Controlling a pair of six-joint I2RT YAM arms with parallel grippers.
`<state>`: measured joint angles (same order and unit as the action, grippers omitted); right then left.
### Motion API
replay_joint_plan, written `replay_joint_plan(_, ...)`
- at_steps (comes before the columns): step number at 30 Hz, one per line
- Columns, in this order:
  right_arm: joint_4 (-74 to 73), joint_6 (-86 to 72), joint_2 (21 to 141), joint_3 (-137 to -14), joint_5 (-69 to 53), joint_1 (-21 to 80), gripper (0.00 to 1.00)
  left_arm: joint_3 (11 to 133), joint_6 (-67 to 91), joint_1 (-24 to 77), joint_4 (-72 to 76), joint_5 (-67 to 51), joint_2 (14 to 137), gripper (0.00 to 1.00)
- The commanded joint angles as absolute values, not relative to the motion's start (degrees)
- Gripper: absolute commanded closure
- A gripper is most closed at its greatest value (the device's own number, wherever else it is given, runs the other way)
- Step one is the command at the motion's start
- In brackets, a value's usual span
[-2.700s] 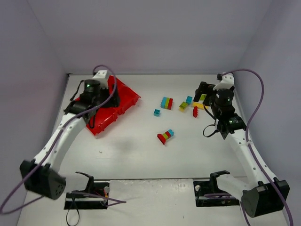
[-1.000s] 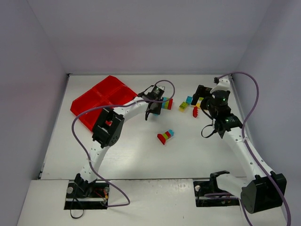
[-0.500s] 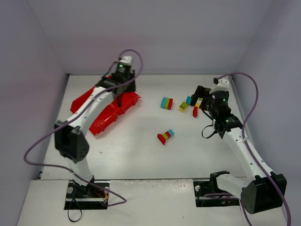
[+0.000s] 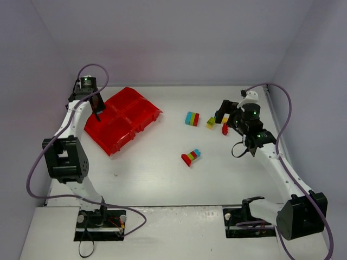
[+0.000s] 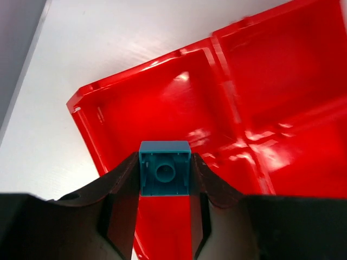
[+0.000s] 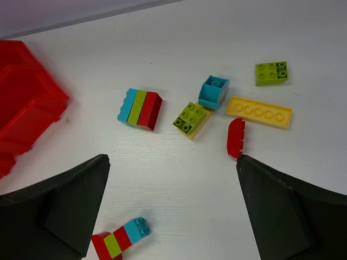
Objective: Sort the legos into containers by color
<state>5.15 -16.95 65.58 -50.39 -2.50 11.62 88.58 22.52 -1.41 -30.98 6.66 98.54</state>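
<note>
My left gripper holds the small teal-blue lego (image 5: 165, 168). It will lower the lego toward the bottom of the empty section below it at the red tray's edge next and let the lego go there.
My left gripper (image 5: 165, 162) is shut on a small teal-blue lego (image 5: 165, 168), seen from its hollow underside. It hangs over a compartment at the left edge of the red four-compartment tray (image 5: 162, 103) (image 4: 122, 122). In the top view the left gripper (image 4: 96, 112) is at the tray's far-left side. My right gripper (image 6: 172, 162) (image 4: 223, 115) stands wide open above the table with nothing between its fingers. Below it lie a teal-lime-red stack (image 6: 140, 109) (image 4: 192, 118), a lime-on-yellow brick (image 6: 191, 119), a teal brick (image 6: 213, 92), a yellow plate (image 6: 258, 111), a red curved piece (image 6: 235, 138) and a lime brick (image 6: 271, 73).
A red-lime-red-teal stack (image 6: 119, 238) (image 4: 190, 156) lies alone near the table's middle. The tray's corner (image 6: 21, 108) shows at the left of the right wrist view. Grey walls close the table on three sides.
My left arm has swung from the stack at the table's middle back over the tray to its far-left side, holding the teal lego. The right gripper has shifted slightly left, still open.
</note>
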Motion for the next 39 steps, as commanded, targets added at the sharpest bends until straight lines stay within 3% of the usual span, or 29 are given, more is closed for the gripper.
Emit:
replay_joint_plan(1,8.35,-17.40,66.18,-53.26,-3.60,11.43,0.00,91.49,21.45,-2.90,-28.74,7.03,100.80,1.00)
replay_joint_plan(8,7.91,-17.23,65.57,-52.38,-2.46,11.25,0.00,96.84,21.88,-5.09,-28.74,9.05,111.26,1.00)
replay_joint_plan(10,7.74,-17.14,65.30,-52.03,-1.50,11.25,0.00,97.56,21.88,-5.10,-29.44,9.05,112.58,0.96)
replay_joint_plan(14,7.38,-16.70,65.39,-51.77,-0.18,11.25,0.00,97.03,22.15,-5.10,-29.00,9.32,112.41,0.71)
replay_joint_plan(15,7.38,-16.70,65.56,-51.68,-0.18,11.16,0.00,96.86,22.15,-5.10,-29.00,9.23,112.41,0.60)
replay_joint_plan(18,7.38,-16.87,66.44,-51.85,-0.18,10.72,0.00,96.16,22.24,-5.10,-29.00,8.96,111.71,0.45)
replay_joint_plan(27,6.68,-19.68,70.48,-54.40,2.46,6.95,0.02,97.03,22.67,-4.57,-30.23,6.86,107.86,0.40)
replay_joint_plan(32,5.45,-21.53,75.13,-57.04,6.76,5.36,0.16,97.56,21.71,-0.63,-30.85,4.57,103.89,0.40)
replay_joint_plan(39,3.52,-25.93,83.49,-61.26,9.76,5.01,0.25,97.21,18.37,9.83,-33.31,3.70,99.58,0.40)
